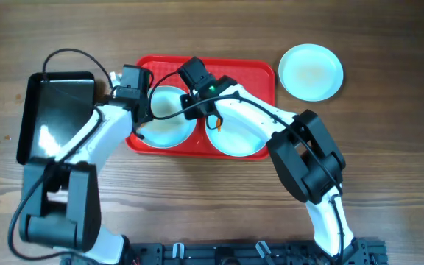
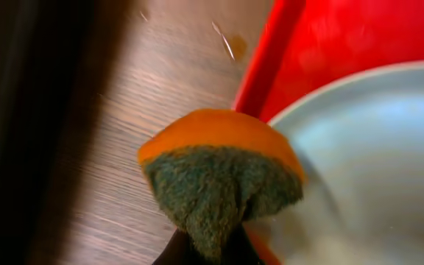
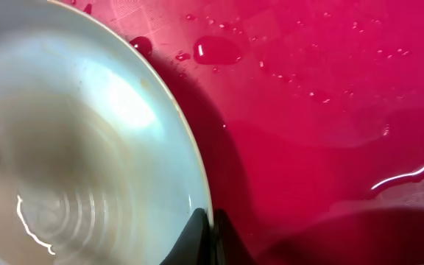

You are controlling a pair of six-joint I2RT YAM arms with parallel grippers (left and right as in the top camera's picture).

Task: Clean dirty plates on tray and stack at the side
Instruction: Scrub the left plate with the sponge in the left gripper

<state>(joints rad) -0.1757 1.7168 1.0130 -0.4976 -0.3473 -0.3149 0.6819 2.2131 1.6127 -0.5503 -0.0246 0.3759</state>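
My right gripper will rise, carry the plate slightly outward, then release the plate's rim while still high above the red tray (image 1: 237, 71), without lowering it first.
The red tray (image 1: 260, 71) holds two white-bluish plates. My left gripper (image 1: 140, 124) is shut on an orange and green sponge (image 2: 223, 173), held at the left rim of the left plate (image 1: 169, 121), over the tray's edge (image 2: 271, 66). That plate also shows in the left wrist view (image 2: 374, 154). My right gripper (image 1: 196, 105) is shut on the same plate's right rim; in the right wrist view its jaws (image 3: 210, 224) pinch the rim of the plate (image 3: 72, 147). The right plate (image 1: 238, 138) has a small orange smear. A third plate (image 1: 311, 71) lies on the table right of the tray.
A glossy black tray (image 1: 54, 110) lies left of the red tray. The red tray floor (image 3: 330, 110) is wet with water drops. The right arm crosses over the tray, and the left arm reaches in at its left edge.
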